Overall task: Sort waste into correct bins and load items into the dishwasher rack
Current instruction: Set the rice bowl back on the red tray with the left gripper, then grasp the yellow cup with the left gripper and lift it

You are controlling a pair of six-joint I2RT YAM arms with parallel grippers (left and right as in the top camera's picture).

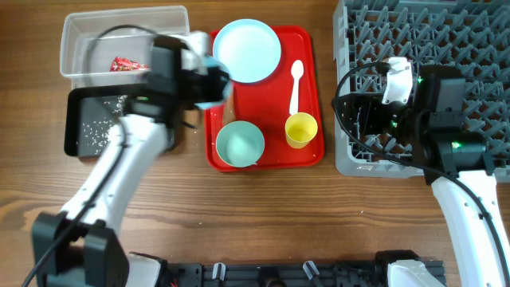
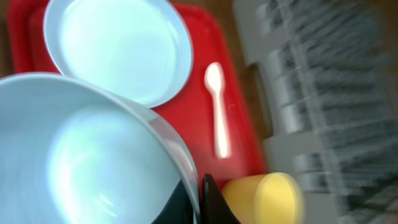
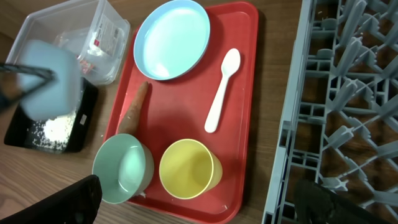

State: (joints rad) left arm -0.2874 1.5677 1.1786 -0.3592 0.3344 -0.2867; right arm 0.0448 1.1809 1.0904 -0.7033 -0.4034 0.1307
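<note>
The tray's bare middle (image 1: 260,99) (image 2: 191,127) is below the robot's left gripper, to its right in the overhead view, so the robot will carry the bowl that way, lower it and let go.
My left gripper (image 2: 198,200) is shut on the rim of the light-blue bowl (image 2: 81,155) and holds it tilted in the air over the left edge of the red tray (image 1: 311,48). The bowl shows blurred in the right wrist view (image 3: 50,78). On the tray lie the light-blue plate (image 1: 247,49), white spoon (image 1: 296,84), yellow cup (image 1: 300,129), mint-green bowl (image 1: 240,143) and an orange carrot-like piece (image 3: 134,109). My right gripper (image 3: 205,211) is open and empty, above the left edge of the grey rack (image 1: 422,48).
The clear bin (image 1: 88,32) at the back left holds a red wrapper (image 1: 126,65). The black bin (image 1: 76,119) in front of it holds white rice grains (image 1: 100,131). My left arm reaches across the black bin.
</note>
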